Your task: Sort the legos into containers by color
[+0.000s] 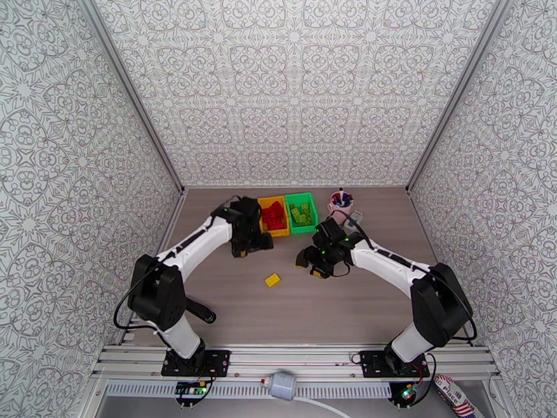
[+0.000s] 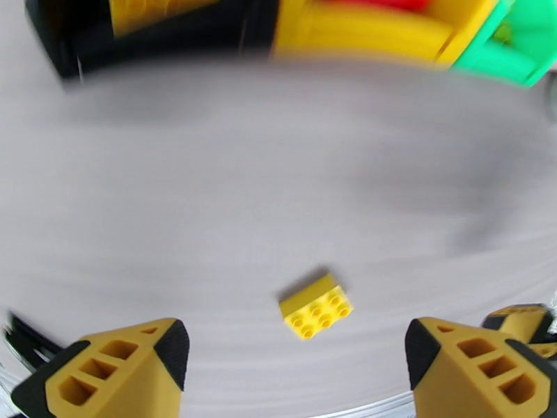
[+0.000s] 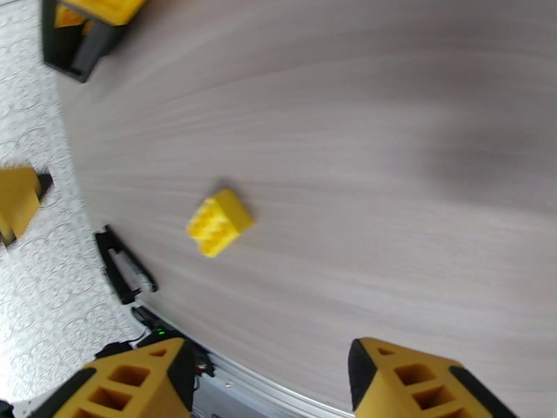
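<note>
I will move my left gripper back and down to the short ends of the yellow brick next, because the brick is lower and farther back.
One loose yellow lego (image 1: 272, 279) lies on the table between the two arms, also seen as a studded yellow brick (image 2: 317, 306) (image 3: 219, 221). The black container (image 2: 139, 36) holds yellow bricks. The yellow container (image 1: 273, 216) holds red bricks, and the green container (image 1: 301, 212) holds green ones. My left gripper (image 1: 250, 242) (image 2: 296, 346) hangs just in front of the containers, open wide with nothing between its fingers. My right gripper (image 1: 312, 262) (image 3: 270, 364) hovers right of the loose brick, open and empty.
A pink cup with pens (image 1: 341, 199) stands right of the green container. A small grey object (image 1: 355, 219) lies beside it. Patterned walls close in the table on the left, back and right.
</note>
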Robot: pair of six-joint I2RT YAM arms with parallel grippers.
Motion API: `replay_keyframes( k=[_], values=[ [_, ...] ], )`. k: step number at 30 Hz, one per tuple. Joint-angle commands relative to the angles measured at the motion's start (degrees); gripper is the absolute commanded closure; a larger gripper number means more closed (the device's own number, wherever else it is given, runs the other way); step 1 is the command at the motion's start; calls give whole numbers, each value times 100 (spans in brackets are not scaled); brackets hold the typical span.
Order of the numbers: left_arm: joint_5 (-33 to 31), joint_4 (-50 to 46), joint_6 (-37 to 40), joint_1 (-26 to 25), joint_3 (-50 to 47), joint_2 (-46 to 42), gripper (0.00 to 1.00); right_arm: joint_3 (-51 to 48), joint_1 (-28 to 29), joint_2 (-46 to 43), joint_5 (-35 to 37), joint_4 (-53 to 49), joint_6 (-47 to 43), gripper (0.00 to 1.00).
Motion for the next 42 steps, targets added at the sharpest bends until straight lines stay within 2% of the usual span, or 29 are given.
replay_keyframes(
  k=[1, 6, 10, 19, 26, 42],
  values=[
    [72, 459, -815, -391, -463, -207, 13, -87, -3, -9, 363, -339, -125, 36],
    [530, 1262, -1567, -867, -1116, 6, 15, -219, -29, -141, 492, -482, -219, 36],
    [557, 1401, -1731, -1107, -988, 417, 16, -422, -89, -344, 520, -467, -210, 36],
    [320, 1029, -1424, -1263, -218, 1384, 20, -766, -296, -725, 511, -482, -230, 36],
    [-190, 311, -1003, -1399, 424, 1889, 25, -947, -472, -853, 426, -471, -289, 36],
    [-420, 61, -687, -1427, 539, 1914, 47, -741, -536, -484, 123, -242, -326, 37]
  ],
)
